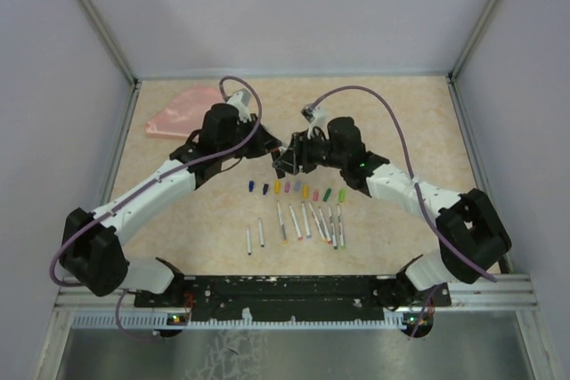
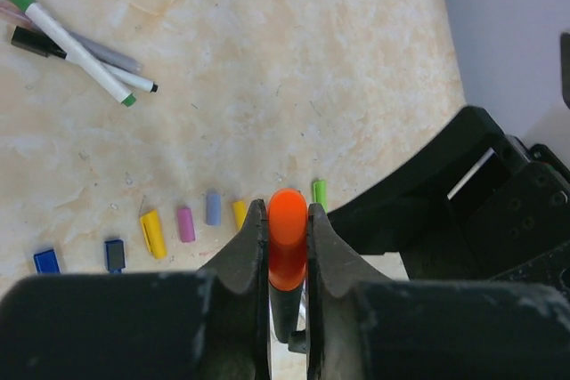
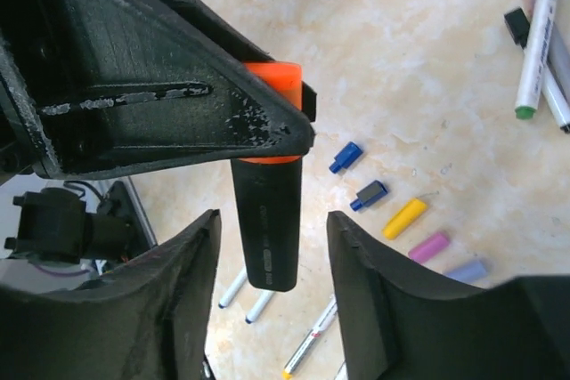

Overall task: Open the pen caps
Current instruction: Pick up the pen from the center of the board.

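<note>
The lower part of the pen's black body (image 3: 267, 220) hangs below the pinched orange cap. I should next tilt my right gripper toward level, then move it onto that part.
In the left wrist view my left gripper (image 2: 287, 213) is shut on an orange pen cap (image 2: 287, 238), which still sits on a black pen barrel. The right wrist view shows that orange cap (image 3: 272, 73) pinched behind the left gripper's fingers (image 3: 160, 104), with the black barrel (image 3: 267, 220) hanging down from it. My right gripper (image 3: 274, 224) is open, one finger on each side of the barrel and clear of it. Both grippers meet above the table's middle (image 1: 283, 156). Several loose pen caps (image 1: 294, 190) lie in a row there: blue (image 2: 46, 261), yellow (image 2: 152, 233), pink (image 2: 185, 223), green (image 2: 319, 193).
Several uncapped thin pens (image 1: 307, 222) lie side by side in front of the cap row. A few more pens (image 2: 85, 51) lie further off. A flat pink pouch (image 1: 183, 113) rests at the back left. Grey walls enclose the table.
</note>
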`<state>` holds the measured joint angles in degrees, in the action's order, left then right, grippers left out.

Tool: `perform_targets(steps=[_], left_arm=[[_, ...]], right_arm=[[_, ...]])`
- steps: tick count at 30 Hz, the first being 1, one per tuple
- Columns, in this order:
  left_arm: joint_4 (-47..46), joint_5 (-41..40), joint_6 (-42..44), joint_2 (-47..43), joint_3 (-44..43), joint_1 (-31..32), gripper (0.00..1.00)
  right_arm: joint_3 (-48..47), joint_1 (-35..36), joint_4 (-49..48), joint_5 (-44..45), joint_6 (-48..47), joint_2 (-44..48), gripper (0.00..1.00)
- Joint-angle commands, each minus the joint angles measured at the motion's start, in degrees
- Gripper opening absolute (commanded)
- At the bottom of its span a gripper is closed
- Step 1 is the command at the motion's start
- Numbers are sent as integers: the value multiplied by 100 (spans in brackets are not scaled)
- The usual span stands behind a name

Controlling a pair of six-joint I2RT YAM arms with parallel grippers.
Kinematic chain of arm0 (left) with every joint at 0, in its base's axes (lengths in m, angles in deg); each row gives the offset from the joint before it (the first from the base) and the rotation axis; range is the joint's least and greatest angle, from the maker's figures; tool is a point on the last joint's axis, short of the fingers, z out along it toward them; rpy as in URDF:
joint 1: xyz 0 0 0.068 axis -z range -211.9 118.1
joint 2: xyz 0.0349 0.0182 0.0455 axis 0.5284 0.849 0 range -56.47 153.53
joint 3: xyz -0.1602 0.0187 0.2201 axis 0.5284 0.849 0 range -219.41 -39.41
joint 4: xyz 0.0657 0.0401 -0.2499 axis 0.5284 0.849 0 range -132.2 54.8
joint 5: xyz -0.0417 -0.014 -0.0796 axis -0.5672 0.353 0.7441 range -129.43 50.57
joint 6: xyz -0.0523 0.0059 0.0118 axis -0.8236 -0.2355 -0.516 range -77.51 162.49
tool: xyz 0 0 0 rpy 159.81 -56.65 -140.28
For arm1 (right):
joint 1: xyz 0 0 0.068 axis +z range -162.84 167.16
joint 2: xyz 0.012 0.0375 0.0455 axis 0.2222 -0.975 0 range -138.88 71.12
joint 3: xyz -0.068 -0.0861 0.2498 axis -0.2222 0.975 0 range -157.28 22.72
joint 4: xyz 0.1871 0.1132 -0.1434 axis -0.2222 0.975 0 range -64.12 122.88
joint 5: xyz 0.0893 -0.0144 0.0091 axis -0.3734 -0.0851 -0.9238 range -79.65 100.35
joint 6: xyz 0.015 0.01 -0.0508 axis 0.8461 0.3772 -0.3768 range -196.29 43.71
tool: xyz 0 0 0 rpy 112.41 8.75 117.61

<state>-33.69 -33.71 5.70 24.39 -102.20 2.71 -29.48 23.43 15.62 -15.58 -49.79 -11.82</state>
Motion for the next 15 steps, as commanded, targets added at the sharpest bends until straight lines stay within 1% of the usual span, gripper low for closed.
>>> perform_targets(steps=[1,2,4,10,15], left_arm=[[-779,352,249,-598,349,-182,0],[-833,446,252,-669,403,-243,0],[-957,696,296,-814,530,-365,0],[-1669,1767,295,-1232,987,-776,0],[-2187,2448,35,-1449,1306,-1145,0]], right_arm=[[-106,32,-576,-300,156,414,55],[-68,34,-634,-359,199,440,58],[-4,28,-781,-514,304,494,59],[248,27,-1268,-848,640,690,60],[426,22,-1721,-1034,895,809,60]])
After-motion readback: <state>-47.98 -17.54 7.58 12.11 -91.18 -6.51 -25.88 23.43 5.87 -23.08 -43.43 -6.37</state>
